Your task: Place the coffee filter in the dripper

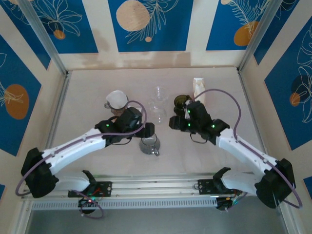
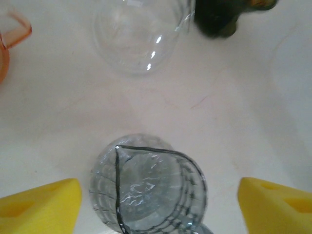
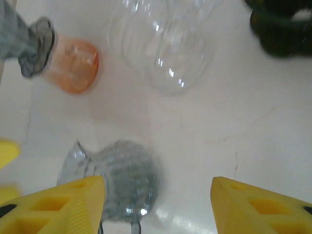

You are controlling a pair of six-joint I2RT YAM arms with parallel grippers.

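The clear dripper's side point(image 1: 164, 93) is outward of my right gripper, beyond the nearer glass vessel, so my gripper will next move outward past the dark green object to that side.
A white coffee filter point(image 1: 116, 99) appears to sit as a cone in a glass dripper point(image 1: 109, 105) at the left middle of the table. The dripper point(image 3: 73, 66) looks blurred in the right wrist view, and the handle point(image 2: 14, 27) of the orange glass cup under it shows at the edge of the left wrist view. My left gripper point(image 1: 146, 130) point(image 2: 158, 204) is open, its yellow fingers either side of a grey ribbed glass jug point(image 2: 146, 190) without touching it. My right gripper point(image 1: 174, 122) point(image 3: 156, 204) is open over bare table, with the grey jug point(image 3: 122, 178) beside its left finger.
Clear glass vessels point(image 1: 158, 105) stand in the middle, just beyond both grippers. A dark green object point(image 1: 181, 101) sits right of them, and a white stack point(image 1: 198, 87) stands behind it. Blue patterned walls close in the table on three sides.
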